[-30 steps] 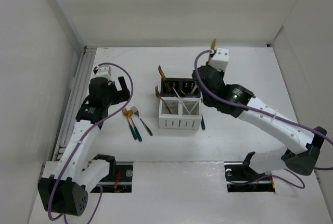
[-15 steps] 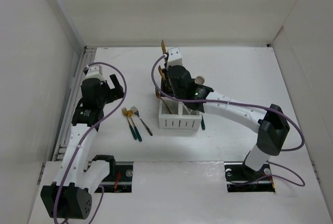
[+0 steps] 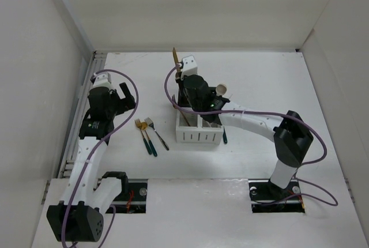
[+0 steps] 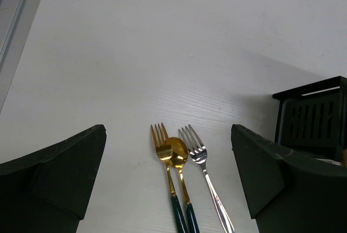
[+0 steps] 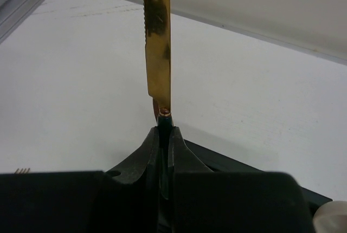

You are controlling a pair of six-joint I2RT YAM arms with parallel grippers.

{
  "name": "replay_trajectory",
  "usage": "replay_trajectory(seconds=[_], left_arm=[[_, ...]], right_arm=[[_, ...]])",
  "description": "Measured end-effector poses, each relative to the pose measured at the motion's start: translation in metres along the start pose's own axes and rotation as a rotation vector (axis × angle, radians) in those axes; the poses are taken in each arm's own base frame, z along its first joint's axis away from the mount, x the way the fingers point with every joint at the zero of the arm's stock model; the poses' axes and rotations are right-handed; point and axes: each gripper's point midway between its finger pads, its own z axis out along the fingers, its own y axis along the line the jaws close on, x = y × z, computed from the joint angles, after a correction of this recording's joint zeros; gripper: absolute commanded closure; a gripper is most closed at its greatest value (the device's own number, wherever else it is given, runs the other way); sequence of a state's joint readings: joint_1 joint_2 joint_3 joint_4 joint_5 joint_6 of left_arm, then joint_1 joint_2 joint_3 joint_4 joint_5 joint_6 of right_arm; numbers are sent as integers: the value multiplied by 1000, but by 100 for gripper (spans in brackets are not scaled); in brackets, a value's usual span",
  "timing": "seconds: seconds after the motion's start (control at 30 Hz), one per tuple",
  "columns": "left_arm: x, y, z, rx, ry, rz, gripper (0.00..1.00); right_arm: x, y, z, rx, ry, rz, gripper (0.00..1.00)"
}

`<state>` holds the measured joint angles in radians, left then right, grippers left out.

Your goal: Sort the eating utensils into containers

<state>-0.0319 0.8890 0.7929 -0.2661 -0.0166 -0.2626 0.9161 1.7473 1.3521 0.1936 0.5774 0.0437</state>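
Note:
My right gripper lowers the gold knife slightly into the back black bin nearer the loose forks next.
My right gripper (image 3: 182, 79) (image 5: 164, 135) is shut on the dark teal handle of a gold knife (image 3: 174, 59) (image 5: 157, 38), blade pointing up, above the back left corner of the containers (image 3: 199, 135). The block has two black bins (image 3: 203, 93) behind and two white slotted bins in front, with several utensils standing in them and a cream spoon (image 3: 221, 89). My left gripper (image 3: 128, 94) (image 4: 168, 179) is open and empty above a gold fork (image 4: 160, 142), a gold spoon (image 4: 178, 154) and a silver fork (image 4: 196, 147) lying side by side on the table (image 3: 147, 135).
A teal-handled utensil (image 3: 224, 137) lies against the right side of the white bins. A black bin's corner (image 4: 312, 115) shows at the right of the left wrist view. White walls enclose the table on the left, back and right.
My right arm has swung left with the knife, from behind the bins' right side to above their back left corner. My left gripper has drawn back and left a little.

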Motion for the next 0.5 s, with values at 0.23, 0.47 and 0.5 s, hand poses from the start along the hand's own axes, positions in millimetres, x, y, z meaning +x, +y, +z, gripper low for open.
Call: replay_trajectory(seconds=[0.23,0.47,0.5], left_arm=[[1,1,0,-4,2,-3,0],[10,7,3,-16,26,-13,0],[11,7,3,-17,29,-13,0]], right_arm=[[39,-6,8,10,59,-13,100],[40,-8,9,13,35,17,69],[39,-7,7,8,32,25,69]])
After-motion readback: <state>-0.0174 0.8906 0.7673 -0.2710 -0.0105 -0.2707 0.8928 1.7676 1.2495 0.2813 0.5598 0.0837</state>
